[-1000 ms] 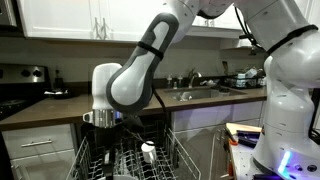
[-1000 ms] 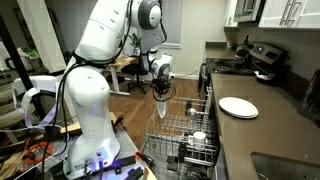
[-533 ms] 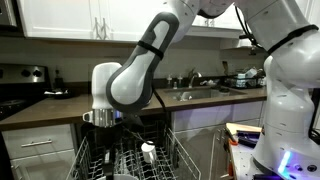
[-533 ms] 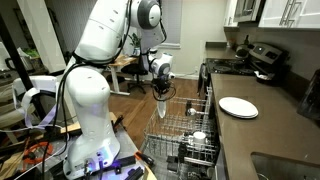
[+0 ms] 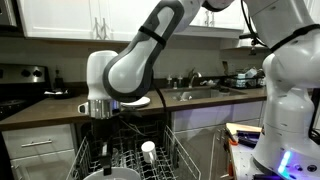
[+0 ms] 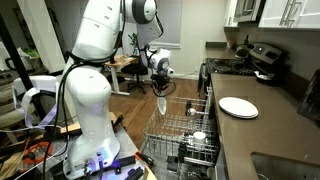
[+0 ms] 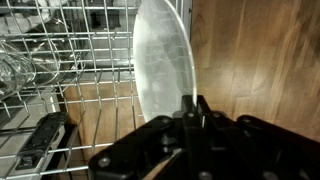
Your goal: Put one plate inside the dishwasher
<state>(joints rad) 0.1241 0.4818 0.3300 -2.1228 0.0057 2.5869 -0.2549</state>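
Observation:
The gripper moves down next, shifting to the left in the wrist view, and releases the plate among the rack's wires, since it still hangs above them.
My gripper [image 7: 192,102] is shut on the rim of a white plate [image 7: 165,60] and holds it on edge. In an exterior view the gripper [image 6: 161,84] hangs with the plate [image 6: 162,100] just above the far end of the dishwasher's pulled-out wire rack [image 6: 185,128]. In the wrist view the rack's tines [image 7: 60,70] lie to the left of the plate, and wood floor lies to its right. In an exterior view the gripper [image 5: 103,135] is low over the rack [image 5: 172,150]; the plate is hard to make out there.
A second white plate [image 6: 238,107] lies on the dark counter [image 6: 262,130] beside the dishwasher. A small white cup [image 5: 148,150] stands in the rack. A stove [image 6: 262,58] is at the counter's far end and a sink [image 5: 200,93] is on the counter.
The gripper with the plate has shifted a little, leftward in one exterior view and slightly up. The plate on the counter has not moved.

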